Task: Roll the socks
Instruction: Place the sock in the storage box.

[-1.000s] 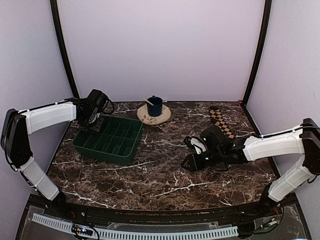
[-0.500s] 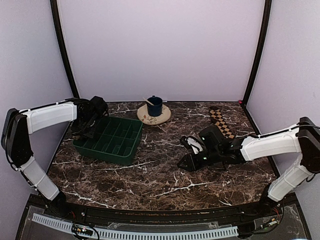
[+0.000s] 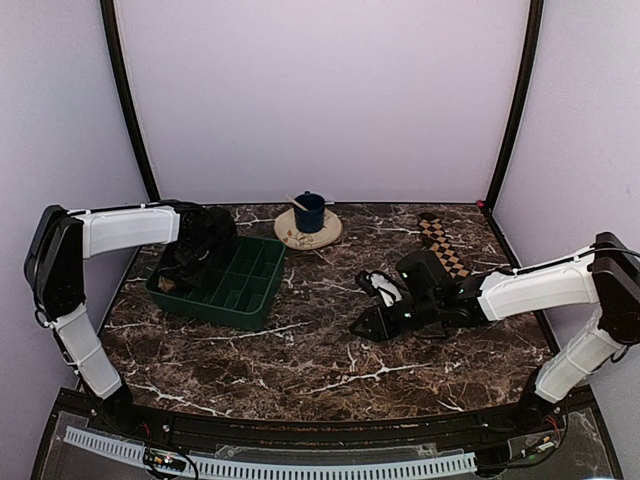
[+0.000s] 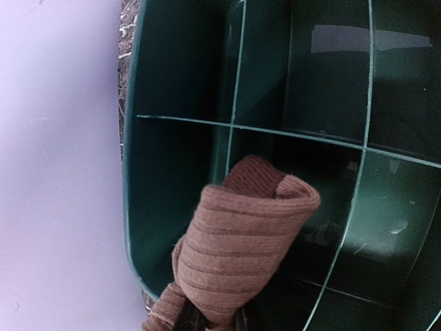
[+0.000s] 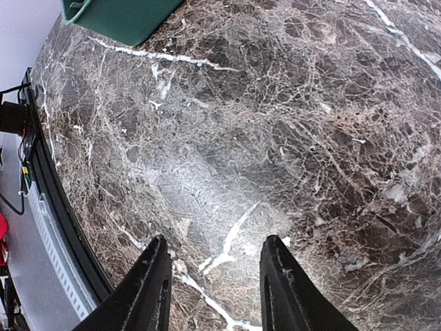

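Note:
My left gripper should next turn and go down into the tray's near section beside the corner one and release the rolled sock, which still hangs above the tray's dividers.
The striped tan-brown sock point(image 4: 241, 255) is a rolled bundle pinched at its lower end by my left gripper point(image 4: 213, 321), which is shut on it. The roll hangs over the left compartments of the green divided tray point(image 4: 131, 172). From above, my left gripper point(image 3: 188, 262) is low over the tray point(image 3: 262, 292), and a bit of the sock point(image 3: 167, 284) shows under it. The brown-and-cream checkered sock point(image 3: 443, 245) lies flat as a strip at the back right. My right gripper point(image 3: 366, 324) hovers open over bare marble, empty, its fingertips point(image 5: 148, 289) well apart around the gap point(image 5: 217, 252).
A blue cup point(image 3: 309, 212) with a stick in it stands on a cream saucer point(image 3: 296, 236) at the back centre, just behind the tray. The tray's corner point(image 5: 117, 17) shows at the top of the right wrist view. The table's front edge point(image 5: 62, 227) runs close to the right gripper.
My left arm has swung from the tray's back-left corner down and right over its left compartments, carrying the rolled sock. The right gripper has crept slightly left.

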### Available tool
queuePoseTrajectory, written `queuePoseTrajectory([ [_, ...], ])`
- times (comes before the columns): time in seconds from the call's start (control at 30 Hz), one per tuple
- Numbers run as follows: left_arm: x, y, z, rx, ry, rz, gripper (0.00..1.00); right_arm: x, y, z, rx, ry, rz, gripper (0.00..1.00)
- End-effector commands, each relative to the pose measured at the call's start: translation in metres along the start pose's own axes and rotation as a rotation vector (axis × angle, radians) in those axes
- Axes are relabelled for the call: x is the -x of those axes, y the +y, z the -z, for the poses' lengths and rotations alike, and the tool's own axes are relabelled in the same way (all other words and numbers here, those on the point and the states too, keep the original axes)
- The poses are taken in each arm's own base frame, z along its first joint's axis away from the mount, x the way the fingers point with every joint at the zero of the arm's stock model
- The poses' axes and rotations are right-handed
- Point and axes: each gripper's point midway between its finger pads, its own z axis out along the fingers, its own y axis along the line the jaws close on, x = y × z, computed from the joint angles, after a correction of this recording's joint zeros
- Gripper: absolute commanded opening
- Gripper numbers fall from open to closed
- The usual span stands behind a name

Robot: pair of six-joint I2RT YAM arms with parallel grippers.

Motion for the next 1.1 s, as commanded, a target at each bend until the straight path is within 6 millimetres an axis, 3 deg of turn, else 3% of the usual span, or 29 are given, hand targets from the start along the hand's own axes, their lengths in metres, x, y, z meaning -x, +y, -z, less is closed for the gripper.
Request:
queuePoseTrajectory([
  [0.0, 0.001, -0.005, 0.004, -0.03, 0.016, 0.018, 0.0, 0.014, 0.005, 0.001, 0.027, -0.044, 0.019, 0.4],
  [0.33, 0.003, -0.025, -0.008, -0.155, 0.04, 0.045, 0.0, 0.014, 0.006, 0.005, 0.024, -0.045, 0.012, 0.4],
  [1.07, 0.012, -0.029, -0.04, -0.402, 0.111, 0.145, 0.0, 0.021, 0.008, -0.005, 0.026, -0.025, -0.002, 0.41],
])
